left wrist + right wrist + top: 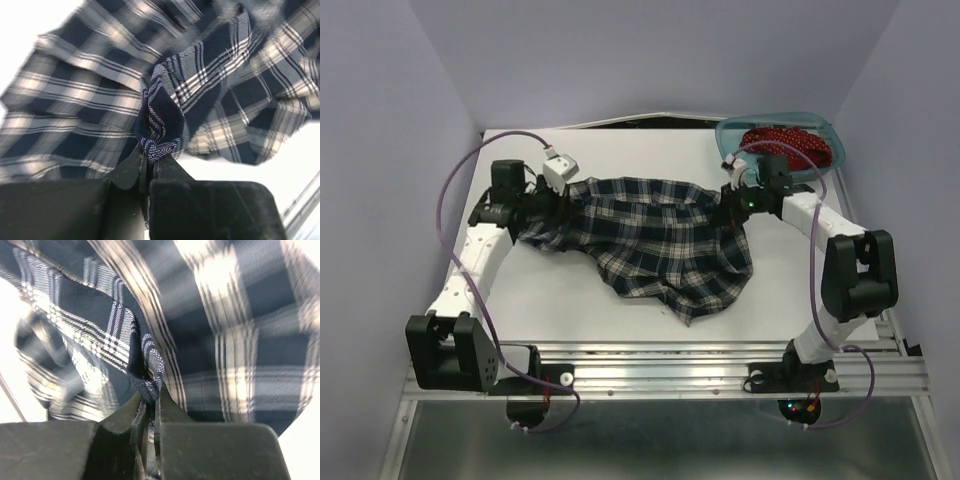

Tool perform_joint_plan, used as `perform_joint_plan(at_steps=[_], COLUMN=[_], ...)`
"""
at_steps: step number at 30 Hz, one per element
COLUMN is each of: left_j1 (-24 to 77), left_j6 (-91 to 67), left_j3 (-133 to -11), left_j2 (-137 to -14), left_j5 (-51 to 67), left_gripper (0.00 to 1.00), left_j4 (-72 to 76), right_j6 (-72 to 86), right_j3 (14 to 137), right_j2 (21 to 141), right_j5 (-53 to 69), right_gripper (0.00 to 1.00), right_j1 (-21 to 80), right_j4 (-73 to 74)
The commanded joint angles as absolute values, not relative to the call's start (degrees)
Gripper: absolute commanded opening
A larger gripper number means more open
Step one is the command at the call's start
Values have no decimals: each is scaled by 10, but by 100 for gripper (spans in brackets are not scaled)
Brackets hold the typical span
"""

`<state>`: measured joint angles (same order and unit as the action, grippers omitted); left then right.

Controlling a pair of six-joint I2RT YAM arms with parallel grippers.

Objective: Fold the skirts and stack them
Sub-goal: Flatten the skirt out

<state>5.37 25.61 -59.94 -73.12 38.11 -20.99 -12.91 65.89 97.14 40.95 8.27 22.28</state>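
Observation:
I need to move my left gripper up high next, then lower the held edge only partway and let it drop onto the table's far half, since the plaid skirt's lower part lies rumpled.
The plaid skirt (650,245), navy and cream with thin white lines, hangs stretched between my two grippers over the middle of the white table, its lower part rumpled on the surface. My left gripper (558,205) is shut on the skirt's left edge; in the left wrist view (151,156) a pinched fold of plaid (157,125) sits between the jaws. My right gripper (732,205) is shut on the skirt's right edge; in the right wrist view (151,399) a fold (145,367) is pinched too. The red dotted skirt (790,145) lies bunched in the teal tub (828,132).
The teal tub stands at the table's back right corner, just behind my right arm. Purple cables loop off both arms. A metal rail (670,368) runs along the table's near edge. Pale walls close in on the left, back and right.

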Motion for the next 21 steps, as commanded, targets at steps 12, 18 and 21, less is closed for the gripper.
perform_joint_plan(at_steps=[12,18,21], left_j1=[-90,-90,-90], left_j6=[183,183,173], left_j3=[-800,-771,-758], left_j2=[-599,-449,-371], left_j5=[396,369,361], left_gripper=[0,0,0], left_j4=[-63,-91,-108], right_j6=[-81,-111,-120], right_j3=[941,908,911], right_j2=[767,636,584], right_j5=[357,317,307], right_gripper=[1,1,1], right_j1=[-19,-19,-19], right_j4=[138,170,190])
